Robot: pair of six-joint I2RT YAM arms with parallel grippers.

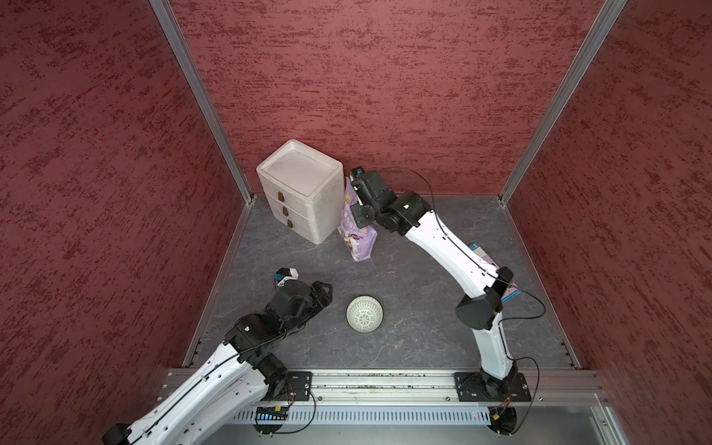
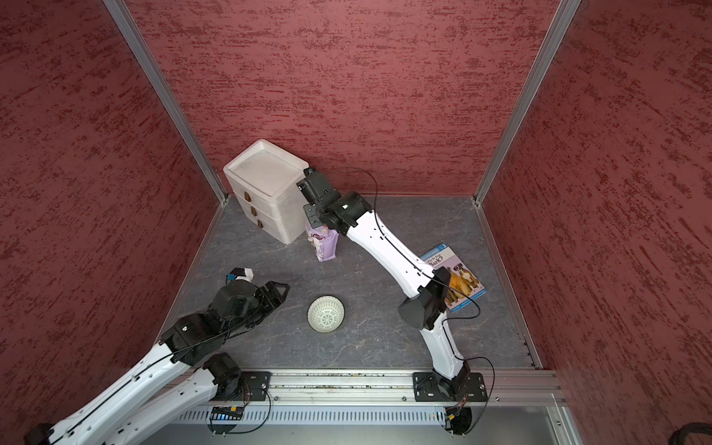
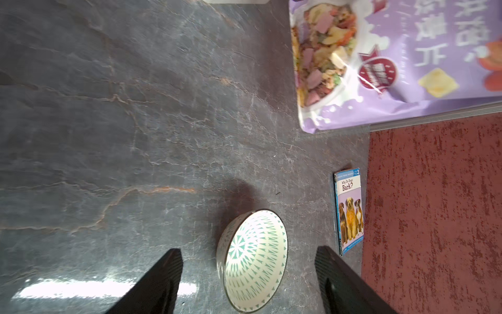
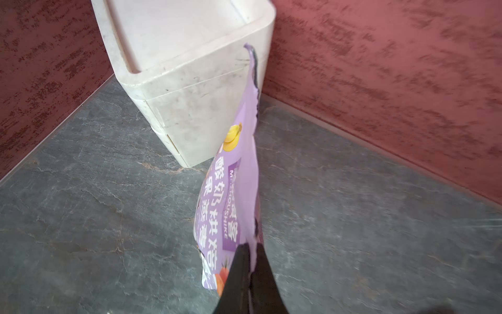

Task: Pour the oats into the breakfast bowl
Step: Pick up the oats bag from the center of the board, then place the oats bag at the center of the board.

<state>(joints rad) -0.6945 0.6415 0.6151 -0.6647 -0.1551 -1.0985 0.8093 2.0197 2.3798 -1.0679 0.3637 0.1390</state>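
Note:
I will move my right gripper back and down next and let go of the pouch [image 1: 362, 239] on the tabletop between bowl and book [image 1: 422, 320], because this spot is back and below the gripper.
The oats are hidden inside a lilac pouch [image 1: 362, 239] with food pictures on its front, hanging in the air from my right gripper near the white drawer box at the back of the floor. My right gripper [image 4: 248, 246] is shut on the pouch's thin upper edge [image 4: 239, 190], and in a top view [image 1: 356, 204] it sits above the pouch. The white breakfast bowl [image 1: 364, 313] with its green lattice pattern stands empty near the front middle. My left gripper [image 1: 325, 294] hovers just left of the bowl, open with nothing between its fingers. The left wrist view shows the bowl [image 3: 255, 261] just past the spread fingertips.
A tall white three-drawer box [image 1: 300, 188] stands in the back left corner, almost touching the pouch. A blue book with dogs on its cover [image 2: 454, 277] lies flat at the right, partly under my right arm. Red walls close in three sides.

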